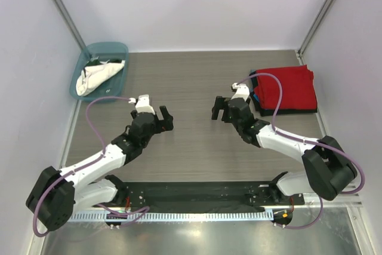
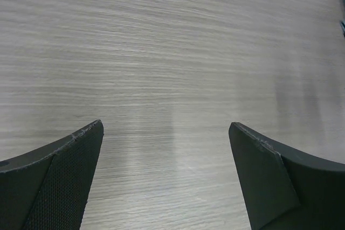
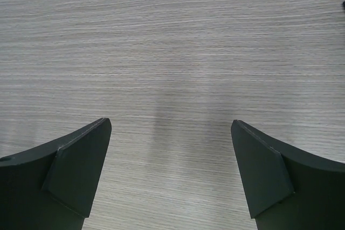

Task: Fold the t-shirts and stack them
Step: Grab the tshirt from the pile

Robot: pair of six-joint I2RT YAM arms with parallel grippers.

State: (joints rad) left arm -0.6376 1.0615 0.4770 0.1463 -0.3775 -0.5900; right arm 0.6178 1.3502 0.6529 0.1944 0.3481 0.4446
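Note:
The white t-shirt's white folds lie in the tub, left of my left gripper in the top view, so it should go outward and down onto them next.
A white t-shirt with dark parts lies crumpled in the teal tub at the far left. A stack of folded t-shirts stands at the far right, a red one on top, with dark and blue edges showing under it. My left gripper is open and empty over bare table, well right of the tub. My right gripper is open and empty, just left of the stack. Both wrist views show only open fingers over bare wood.
The wooden table is walled in by white panels with metal posts at the back corners. A black base rail runs along the near edge. A purple cable from the right arm loops over the red shirt.

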